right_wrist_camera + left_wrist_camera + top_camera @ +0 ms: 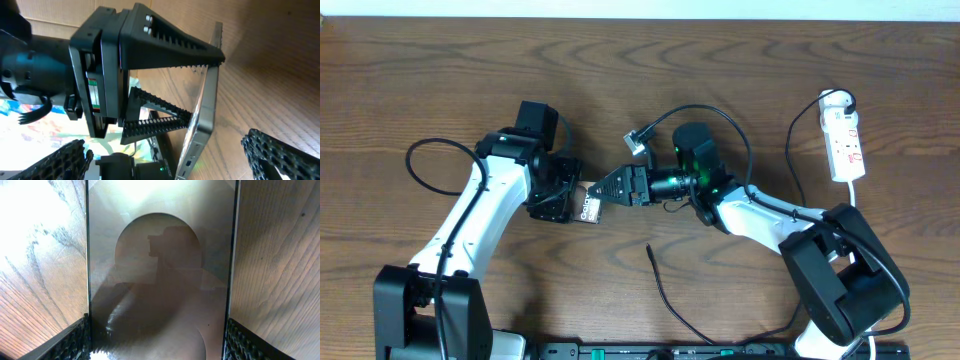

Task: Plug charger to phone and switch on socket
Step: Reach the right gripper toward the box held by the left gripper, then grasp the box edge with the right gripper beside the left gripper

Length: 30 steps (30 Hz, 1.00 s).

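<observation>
The phone's port end (590, 208) (192, 151) sticks out free of the left gripper, so the right gripper will next go to the left in the overhead view and close on it.
My left gripper (570, 195) is shut on the phone (587, 208) and holds it flat just above the table. In the left wrist view the phone's bronze face with its pale round patch (160, 255) fills the space between the fingers (160, 347). My right gripper (615, 187) is open and empty, pointing at the phone's end. In the right wrist view the phone's edge with its port (202, 125) stands ahead of the spread fingers (172, 167). The charger's thin black cable (665, 295) lies loose on the table, its plug tip (650, 247) free. The socket (846, 142) lies at the far right.
A black plug (838, 99) sits in the socket's far end and a white cord (855, 192) leaves its near end. A black cable (792, 150) loops beside the socket. The arm bases stand at the front left (420, 310) and front right (845, 285).
</observation>
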Tool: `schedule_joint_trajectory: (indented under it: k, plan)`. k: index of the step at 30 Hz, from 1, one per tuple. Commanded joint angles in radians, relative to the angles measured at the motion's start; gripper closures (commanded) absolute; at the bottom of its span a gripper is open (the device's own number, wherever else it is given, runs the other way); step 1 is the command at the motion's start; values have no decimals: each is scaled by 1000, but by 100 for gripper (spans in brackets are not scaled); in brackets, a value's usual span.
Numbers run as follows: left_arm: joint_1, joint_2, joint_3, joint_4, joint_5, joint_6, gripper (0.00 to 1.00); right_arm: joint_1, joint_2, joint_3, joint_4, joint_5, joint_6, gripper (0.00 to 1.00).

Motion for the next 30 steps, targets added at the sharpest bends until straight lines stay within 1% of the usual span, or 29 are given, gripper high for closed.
schedule_joint_trajectory:
  k: [1, 8, 12, 17, 21, 27, 30]
  plan:
    - [-6, -22, 27, -3, 6, -72, 93, 25, 2, 11, 2, 22, 10, 1]
    - [-6, -22, 27, -3, 50, -79, 92, 55, 2, 10, -2, 72, 6, 1]
    - [-6, -22, 27, -3, 86, -79, 93, 64, 2, 10, -5, 89, 6, 7]
    - [-6, -22, 27, -3, 119, -82, 93, 69, 2, 10, -6, 95, 19, 10]
    - [-6, -22, 27, -3, 122, -86, 93, 70, 2, 10, -6, 95, 60, 16]
    - [-6, -22, 27, -3, 126, -86, 93, 71, 2, 10, -15, 96, 78, 28]
    - [-6, -22, 27, -3, 126, -86, 92, 71, 2, 10, -70, 116, 82, 32]
